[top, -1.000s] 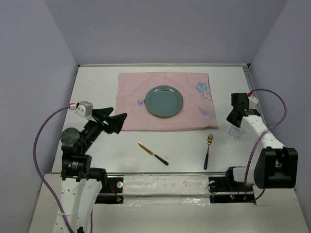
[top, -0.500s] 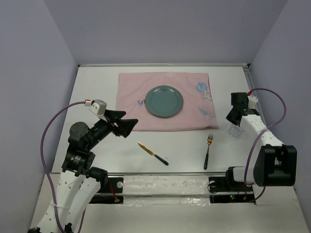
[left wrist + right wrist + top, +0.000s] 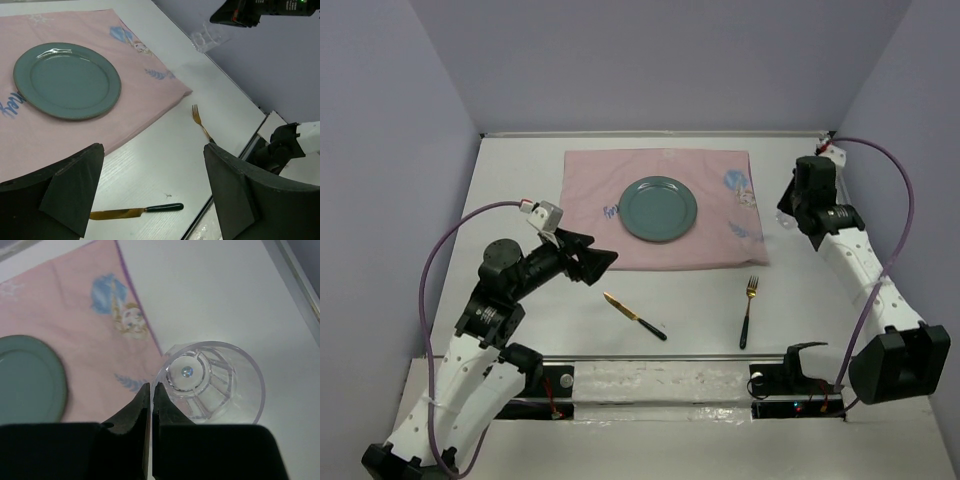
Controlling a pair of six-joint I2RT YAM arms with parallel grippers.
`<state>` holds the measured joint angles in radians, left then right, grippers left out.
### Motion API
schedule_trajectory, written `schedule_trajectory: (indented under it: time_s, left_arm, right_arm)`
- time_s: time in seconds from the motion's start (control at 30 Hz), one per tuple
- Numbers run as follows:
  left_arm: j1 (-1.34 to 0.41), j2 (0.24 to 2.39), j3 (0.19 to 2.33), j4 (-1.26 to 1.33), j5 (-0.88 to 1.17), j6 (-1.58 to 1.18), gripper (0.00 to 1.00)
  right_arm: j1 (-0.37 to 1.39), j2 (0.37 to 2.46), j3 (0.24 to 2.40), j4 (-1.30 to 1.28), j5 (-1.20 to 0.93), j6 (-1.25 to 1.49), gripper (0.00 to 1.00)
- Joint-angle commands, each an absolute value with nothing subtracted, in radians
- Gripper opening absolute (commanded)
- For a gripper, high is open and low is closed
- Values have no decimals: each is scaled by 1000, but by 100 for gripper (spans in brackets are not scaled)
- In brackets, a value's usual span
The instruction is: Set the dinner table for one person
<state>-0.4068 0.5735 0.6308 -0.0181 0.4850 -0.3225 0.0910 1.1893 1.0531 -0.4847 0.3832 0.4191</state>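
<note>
My right gripper will swing outward and then lower the glass onto the mat's far corner by the blue print (image 3: 733,167) (image 3: 98,269), because that corner is empty.
The white dinner table (image 3: 520,180) carries a pink placemat (image 3: 590,200) with a green plate (image 3: 659,208) on it. A gold knife with a dark handle (image 3: 635,316) and a gold fork with a dark handle (image 3: 748,310) lie on the table in front of the mat. My right gripper (image 3: 151,387) is shut on the rim of a clear glass (image 3: 215,382) and holds it in the air by the mat's right edge. The left wrist view shows the glass (image 3: 209,36) tilted under that gripper. My left gripper (image 3: 605,262) is open and empty, above the table just left of the knife (image 3: 135,211).
The table's metal rim (image 3: 650,356) runs along the near edge, with the arm bases in front of it. Purple walls close in the back and both sides. The right wall stands close to the right arm (image 3: 855,255).
My right gripper has lifted the glass off the table beside the fork and carried it up and away. My left arm has swung right, closer to the knife.
</note>
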Motion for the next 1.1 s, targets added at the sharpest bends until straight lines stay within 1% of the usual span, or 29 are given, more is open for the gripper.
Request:
schedule_trajectory:
  time_s: [0.0,0.1,0.2,0.27,0.43,0.5,0.53,0.6,0.7,0.73,0.77,0.87,0.9,1.0,1.07]
  left_arm:
    - [-419,586,718,8,486,-322,92]
    - [-419,571,723,50,462,-362,92]
    - [-419,545,716,80,379,-365,92]
    - [-414,538,704,72,319,-339,93]
    - [-382,558,696,11,262,-281,93]
    - [-376,560,695,9,259,-273,93]
    - [-371,566,695,11,264,-273,93]
    - [-370,574,696,11,262,-270,93]
    - [-368,595,695,9,267,-270,93]
    - [-368,595,695,8,267,-270,93]
    - [-368,595,695,8,267,-268,93]
    - [-362,595,695,6,265,-267,93]
    - [-359,595,695,8,267,-268,93]
    - [-354,597,693,8,268,-268,93]
    - [-351,598,695,8,270,-268,93]
  right_arm:
    - [211,1293,1213,-400,368,312,0]
    - [221,1388,1294,-373,287,259,0]
    - [230,1494,1382,-368,255,218,0]
    - [230,1549,1451,-370,238,181,0]
    - [230,1758,1610,-396,216,130,0]
    - [230,1821,1673,-423,207,121,0]
    - [239,1883,1743,-434,199,115,0]
    - [239,1939,1805,-445,207,106,0]
    - [239,2040,1957,-453,207,78,0]
    - [239,2066,1957,-460,207,69,0]
    - [239,2119,2032,-474,204,54,0]
    - [239,2199,2135,-509,221,20,0]
    - [239,2250,2205,-531,228,14,0]
    - [239,2327,2305,-560,245,-21,0]
    - [239,2351,2332,-560,248,-31,0]
